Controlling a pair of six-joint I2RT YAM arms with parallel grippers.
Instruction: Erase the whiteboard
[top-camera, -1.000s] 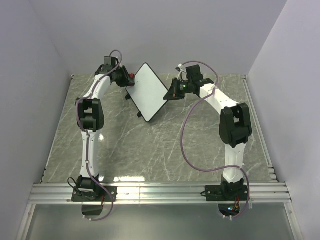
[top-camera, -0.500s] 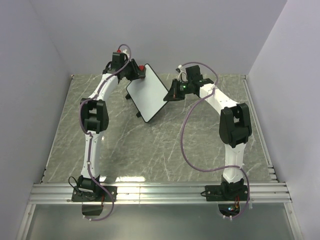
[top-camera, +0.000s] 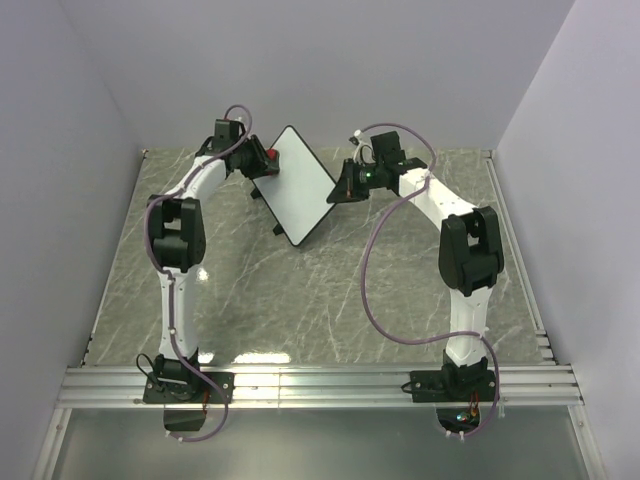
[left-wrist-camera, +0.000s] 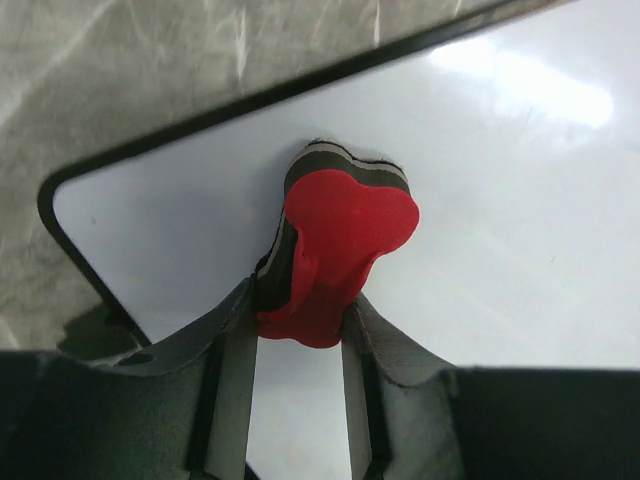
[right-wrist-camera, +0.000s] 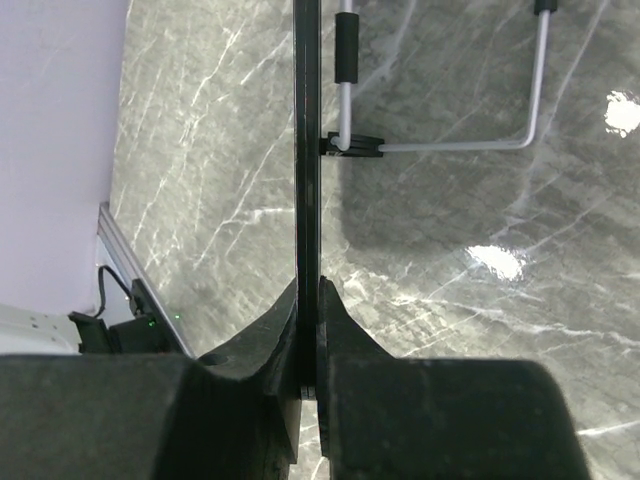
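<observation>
My left gripper is at the whiteboard (top-camera: 298, 190) and needs to come off it, back and down, to release the red eraser, since the bare marble tabletop lies below it, nearer my base.
The whiteboard (top-camera: 298, 190) is held tilted above the table at the back centre. Its face looks plain white; I see no scribbles in the top view or the left wrist view (left-wrist-camera: 500, 200). My left gripper (top-camera: 263, 161) is shut on a red eraser (top-camera: 272, 155) with a dark felt layer (left-wrist-camera: 345, 235), pressed on the face near the board's left rounded corner. My right gripper (top-camera: 339, 189) is shut on the board's right edge. In the right wrist view the board (right-wrist-camera: 307, 150) shows edge-on between the closed gripper (right-wrist-camera: 308, 300), and its wire stand (right-wrist-camera: 440, 145) sticks out behind.
The grey marble table (top-camera: 300, 300) lies under the board. Lilac walls close in the back and both sides. An aluminium rail (top-camera: 320, 385) with both arm bases runs along the near edge. Purple cables hang from each arm.
The left gripper carried the eraser up to the board's top corner half a second ago, then came back down and left to the left corner. The right gripper and the board stayed put.
</observation>
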